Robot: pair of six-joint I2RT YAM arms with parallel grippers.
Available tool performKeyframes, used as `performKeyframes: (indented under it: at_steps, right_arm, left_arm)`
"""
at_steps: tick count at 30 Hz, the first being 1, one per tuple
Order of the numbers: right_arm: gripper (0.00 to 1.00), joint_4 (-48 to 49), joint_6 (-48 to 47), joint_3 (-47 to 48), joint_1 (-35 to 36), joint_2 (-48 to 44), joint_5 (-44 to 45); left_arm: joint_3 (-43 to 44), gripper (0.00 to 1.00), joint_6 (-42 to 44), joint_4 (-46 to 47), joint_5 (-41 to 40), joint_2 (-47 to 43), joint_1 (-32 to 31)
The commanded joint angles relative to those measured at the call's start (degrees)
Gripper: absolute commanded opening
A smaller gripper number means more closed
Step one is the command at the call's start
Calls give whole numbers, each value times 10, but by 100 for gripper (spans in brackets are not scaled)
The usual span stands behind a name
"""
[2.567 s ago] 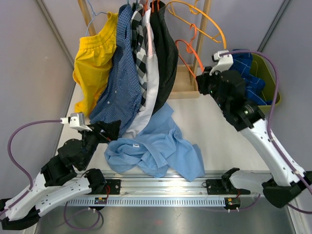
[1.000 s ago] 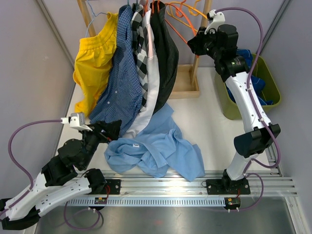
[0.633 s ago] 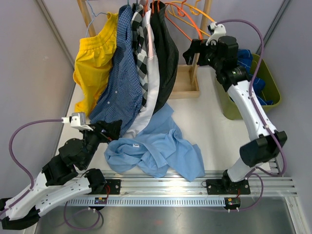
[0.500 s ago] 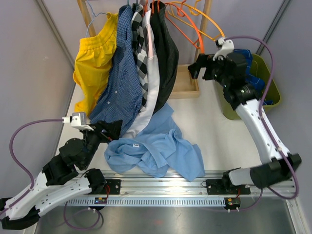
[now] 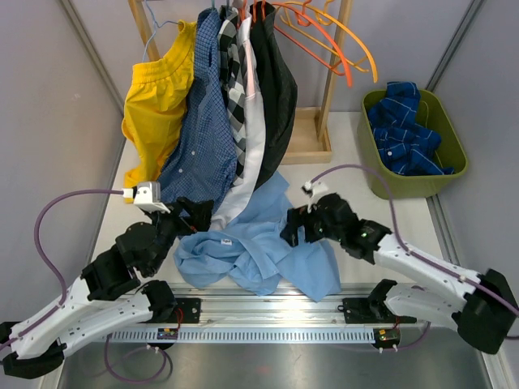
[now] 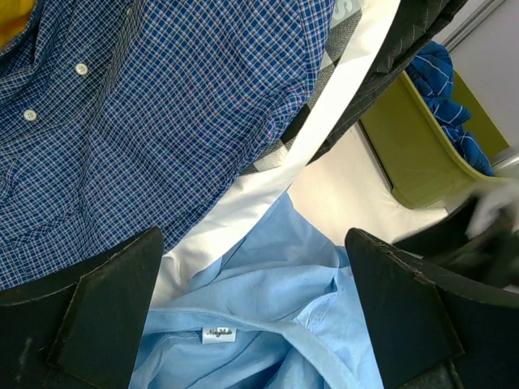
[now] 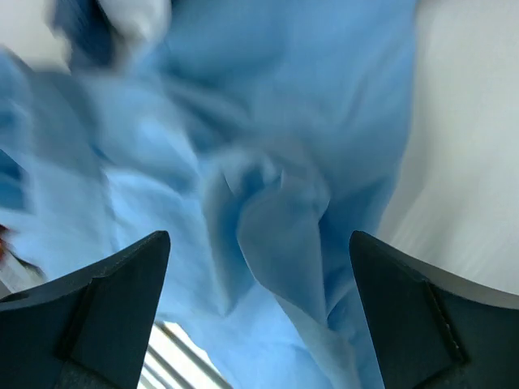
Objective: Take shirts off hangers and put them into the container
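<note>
I should move my right gripper down and to the left in the top view, then close it. The shirt's bunched fold stands up there to grab.
A light blue shirt (image 5: 259,251) lies crumpled on the table, off any hanger. My left gripper (image 5: 197,215) stands open at its left edge, with the collar label below its jaws (image 6: 253,243). Over the shirt's right side my right gripper (image 5: 293,231) is open, and blurred blue cloth fills the gap (image 7: 259,239). Yellow (image 5: 158,97) shorts and dark blue check (image 5: 199,121), black-and-white check (image 5: 235,73), white (image 5: 251,138) and black (image 5: 276,89) shirts hang on the rack. Bare orange hangers (image 5: 332,40) hang at its right end. The olive-green container (image 5: 409,185) holds a blue striped shirt (image 5: 403,130).
The wooden rack's post (image 5: 332,81) and base (image 5: 304,146) stand at the back centre. Grey walls close in on both sides. A metal rail (image 5: 268,304) runs along the near edge. The container's wall (image 6: 405,154) shows in the left wrist view.
My right arm has swung down from the hangers near the container to the light blue shirt, its jaws now open. An orange hanger stays on the rack. My left gripper has shifted slightly right.
</note>
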Motion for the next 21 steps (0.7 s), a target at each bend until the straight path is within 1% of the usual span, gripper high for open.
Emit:
performKeyframes:
  at_steps: [1, 3, 4, 5, 12, 13, 15, 16, 18, 20, 21]
  right_arm:
    - [99, 62, 83, -50, 48, 38, 21]
    - [100, 105, 97, -71, 67, 64, 21]
    - [99, 121, 108, -77, 72, 93, 22]
    - [99, 155, 114, -84, 74, 109, 20]
    - [99, 263, 142, -96, 88, 251, 7]
    - [97, 271, 144, -94, 90, 279, 4]
    - [94, 303, 146, -93, 90, 304, 1]
    - [88, 309, 148, -91, 90, 327, 2]
    - [81, 330, 152, -88, 90, 346, 1]
    - [67, 345, 156, -86, 90, 370, 1]
    - [55, 344, 158, -84, 90, 376, 7]
  left_arm:
    - [26, 99, 1, 36, 6, 10, 0]
    - [29, 99, 1, 32, 4, 11, 0]
    - [30, 99, 0, 32, 4, 13, 0]
    - [31, 99, 0, 31, 3, 14, 0]
    - [30, 99, -3, 24, -3, 8, 0]
    - [29, 99, -2, 25, -4, 8, 0]
    - [28, 99, -3, 22, -5, 7, 0]
    - [27, 99, -5, 23, -5, 6, 0]
    - [26, 99, -6, 19, -6, 5, 0]
    - [23, 99, -8, 17, -8, 1, 0]
    - [22, 99, -8, 18, -9, -2, 0]
